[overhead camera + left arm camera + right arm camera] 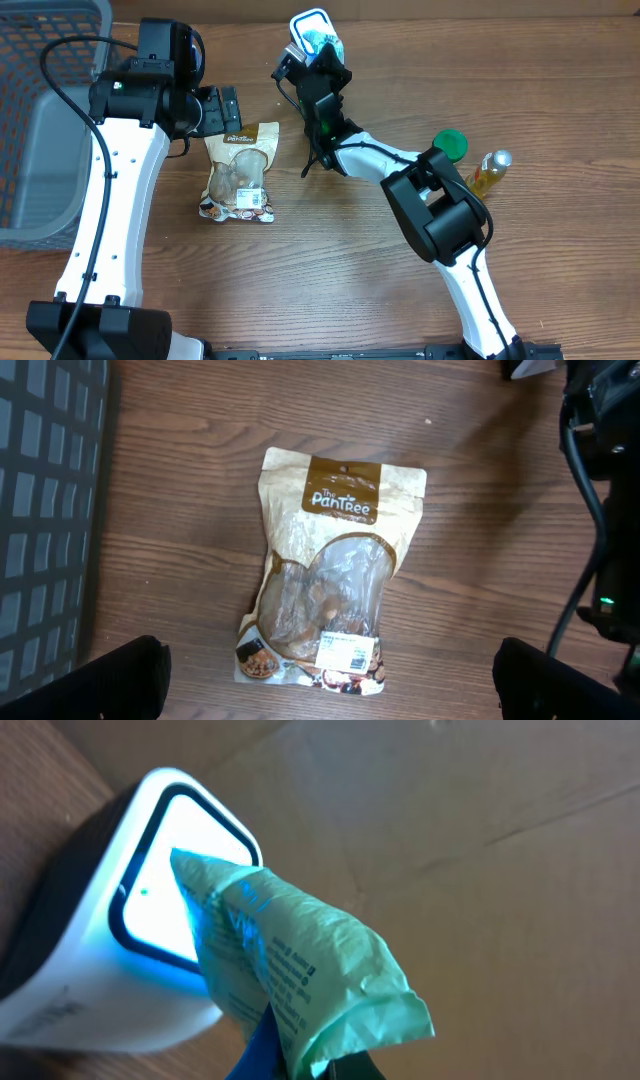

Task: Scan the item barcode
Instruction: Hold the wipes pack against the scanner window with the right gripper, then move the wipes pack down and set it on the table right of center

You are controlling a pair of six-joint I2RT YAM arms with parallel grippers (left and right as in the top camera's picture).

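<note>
My right gripper will move back from the scanner [150,920] and down to the bare wood beside the brown pouch. It can release the packet in the open space there.
My right gripper [322,62] is shut on a crumpled light-green packet [300,970] with printed text. It holds the packet up against the lit window of a white barcode scanner [150,920] at the table's far middle [308,24]. The packet covers part of the glowing window. A brown "PanTree" snack pouch [325,570] lies flat on the wood, name end away from me; from overhead the pouch [240,170] sits left of centre. My left gripper [335,685] hovers above it, open, with its dark fingers [110,680] far apart on either side and nothing between them.
A grey mesh basket [40,120] stands at the left edge and shows as a grid [45,510] in the left wrist view. A green-capped container [450,145] and a small yellow bottle [488,172] stand at the right. Cables trail from the right arm.
</note>
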